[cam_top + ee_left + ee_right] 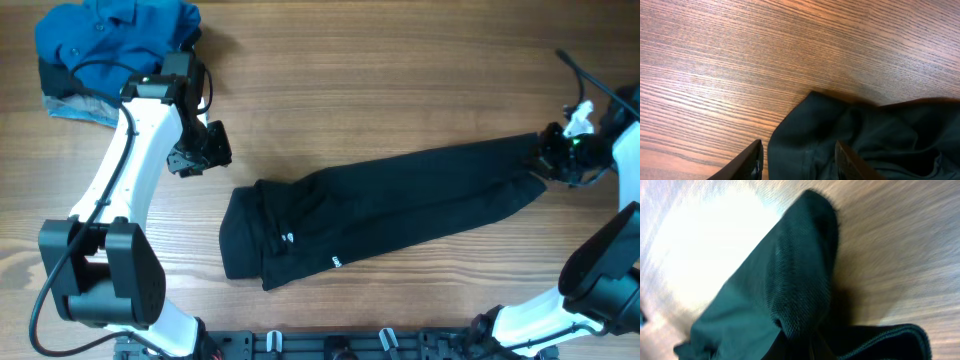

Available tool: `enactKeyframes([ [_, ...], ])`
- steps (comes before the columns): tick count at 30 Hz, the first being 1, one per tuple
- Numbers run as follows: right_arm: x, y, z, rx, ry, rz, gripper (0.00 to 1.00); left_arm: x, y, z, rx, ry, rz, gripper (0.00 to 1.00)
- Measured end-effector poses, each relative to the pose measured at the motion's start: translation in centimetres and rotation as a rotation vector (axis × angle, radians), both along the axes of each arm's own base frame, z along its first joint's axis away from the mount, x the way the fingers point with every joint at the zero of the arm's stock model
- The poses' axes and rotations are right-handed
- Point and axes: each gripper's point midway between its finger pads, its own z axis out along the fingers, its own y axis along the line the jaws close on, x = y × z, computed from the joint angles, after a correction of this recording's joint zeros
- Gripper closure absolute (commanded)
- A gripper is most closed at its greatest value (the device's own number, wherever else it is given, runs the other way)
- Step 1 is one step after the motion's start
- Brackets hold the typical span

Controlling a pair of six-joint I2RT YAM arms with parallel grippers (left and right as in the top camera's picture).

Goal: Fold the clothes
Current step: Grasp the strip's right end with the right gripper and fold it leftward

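Note:
The shirt lies stretched long. I need to move my right gripper left in the overhead view next, over the shirt's middle [374, 203], and release the held end.
The clothes, a black T-shirt [400, 205], lie pulled out in a long band from the left middle of the table to the far right. Small white tags [287, 238] show near its left end. My right gripper [553, 155] is shut on the shirt's right end; in the right wrist view its fingertips show at the bottom edge, pinching the bunched black fabric [800, 275]. My left gripper [200, 152] hangs open up and to the left of the shirt's left end. In the left wrist view its fingers [751, 162] straddle a corner of the shirt [840, 130] without touching it.
A bright blue buttoned shirt [115, 35] is heaped at the back left corner, with a light denim piece [75, 105] under its front edge. Bare wooden table [400, 80] lies behind the black shirt. The arm bases [330, 345] stand along the front edge.

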Motion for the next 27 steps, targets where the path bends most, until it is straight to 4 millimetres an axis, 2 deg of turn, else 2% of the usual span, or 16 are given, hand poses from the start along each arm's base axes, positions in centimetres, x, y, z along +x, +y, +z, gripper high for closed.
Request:
enactKeyframes([
  [4,-1.3,3.8,-0.1,0.025,0.088,0.106,0.96,0.0,0.0,0.0,0.0,0.0,0.0,0.53],
  [10,-1.7,11.0,-0.2,-0.004,0.134,0.335,0.96,0.0,0.0,0.0,0.0,0.0,0.0,0.53],
  [14,-2.0,15.1,-0.5,-0.059,0.159,0.429,0.96,0.0,0.0,0.0,0.0,0.0,0.0,0.53],
  [27,-3.6,24.2,-0.8,-0.103,0.174,0.494,0.95,0.0,0.0,0.0,0.0,0.0,0.0,0.52],
])
